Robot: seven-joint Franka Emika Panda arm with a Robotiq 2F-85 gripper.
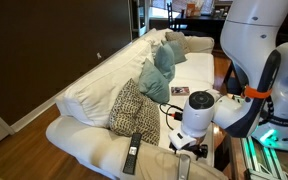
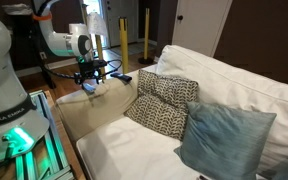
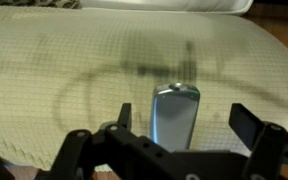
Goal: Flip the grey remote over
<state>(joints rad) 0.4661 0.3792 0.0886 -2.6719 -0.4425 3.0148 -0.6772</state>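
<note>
The remote's body lies below my gripper, between the open fingers. My gripper should lower around both long sides of the grey remote's silver body (image 1: 183, 167) (image 3: 173, 120) and close.
The grey remote (image 3: 174, 115) lies flat on the cream sofa armrest with its plain silver face up, lengthwise away from the wrist camera. My gripper (image 3: 182, 120) is open just above it, one finger at each side, and the remote is nearer the left finger. In an exterior view the gripper (image 1: 186, 150) hangs over the armrest and the remote (image 1: 182, 168) shows just below it. In an exterior view the gripper (image 2: 91, 78) is low over the armrest and the remote (image 2: 90, 89) is a pale shape under it.
A black remote with a pale middle (image 1: 132, 156) lies on the same armrest (image 3: 54, 70), further along. Patterned (image 1: 134, 108) and teal cushions (image 1: 156, 80) sit on the white sofa. The robot base (image 1: 269, 90) stands beside the armrest.
</note>
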